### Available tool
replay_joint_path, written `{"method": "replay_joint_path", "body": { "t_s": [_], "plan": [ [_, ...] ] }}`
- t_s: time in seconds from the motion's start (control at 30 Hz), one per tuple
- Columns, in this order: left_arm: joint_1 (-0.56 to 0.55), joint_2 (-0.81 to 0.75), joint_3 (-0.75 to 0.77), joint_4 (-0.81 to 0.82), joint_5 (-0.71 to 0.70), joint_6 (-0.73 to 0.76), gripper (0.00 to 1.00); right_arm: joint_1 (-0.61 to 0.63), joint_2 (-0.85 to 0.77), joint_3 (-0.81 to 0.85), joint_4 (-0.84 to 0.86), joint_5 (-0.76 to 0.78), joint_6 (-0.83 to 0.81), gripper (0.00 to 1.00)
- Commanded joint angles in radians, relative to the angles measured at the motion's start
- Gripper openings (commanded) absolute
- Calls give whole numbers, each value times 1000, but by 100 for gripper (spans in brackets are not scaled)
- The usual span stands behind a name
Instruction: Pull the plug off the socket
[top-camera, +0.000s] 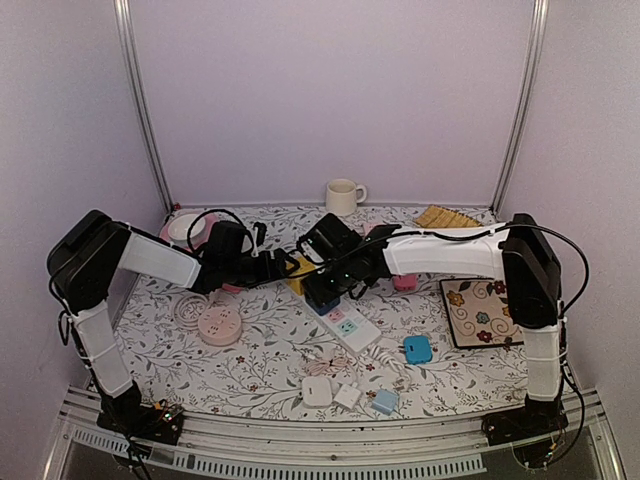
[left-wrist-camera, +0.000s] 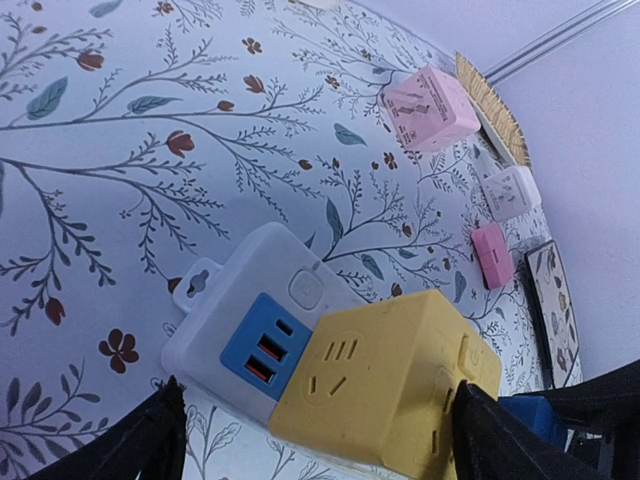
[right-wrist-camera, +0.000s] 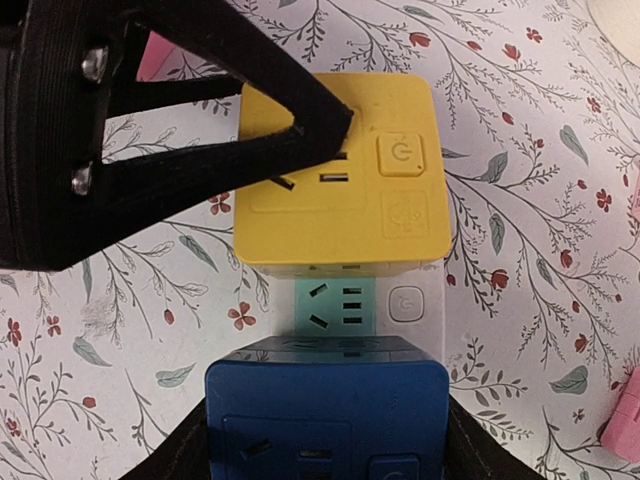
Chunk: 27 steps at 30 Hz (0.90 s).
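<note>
Room shows on the table beside the power strip, so next I need to move my right gripper up, then toward the right in the top view and down to release there.
A white power strip (top-camera: 352, 327) lies on the floral table; it also shows in the left wrist view (left-wrist-camera: 230, 320) and the right wrist view (right-wrist-camera: 415, 300). A yellow cube plug (top-camera: 297, 276) (left-wrist-camera: 390, 385) (right-wrist-camera: 340, 180) sits plugged into it, and a blue cube plug (top-camera: 322, 296) (right-wrist-camera: 325, 410) is held up over it. My right gripper (top-camera: 330, 285) (right-wrist-camera: 325, 455) is shut on the blue cube, one finger on each flank. My left gripper (top-camera: 285, 266) (left-wrist-camera: 315, 435) is open and straddles the yellow cube. One of its fingers (right-wrist-camera: 300, 130) rests on the cube's top.
A cream mug (top-camera: 345, 196) and a woven mat (top-camera: 445, 217) stand at the back. A pink cube (top-camera: 405, 282) (left-wrist-camera: 430, 108), a patterned tile (top-camera: 483, 312), a blue adapter (top-camera: 417, 348), small white adapters (top-camera: 318, 390) and a round pink socket (top-camera: 220, 325) lie around the strip.
</note>
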Motion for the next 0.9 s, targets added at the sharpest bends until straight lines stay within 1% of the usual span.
{"method": "replay_joint_path", "body": {
  "t_s": [0.0,0.13,0.63,0.87],
  "plan": [
    [7,77,-51,-197,-74,35,91,-31,-88,56,106,-120,29,30],
    [7,77,-53,-199,-75,38,91,-35,-88,52,106,-146,39,30],
    [4,74,-41,-208,-82,47,91,-25,-153,-6,108,-89,26,30],
    [0,57,-31,-214,-79,52,91,-95,-183,-47,131,-133,63,30]
  ]
}}
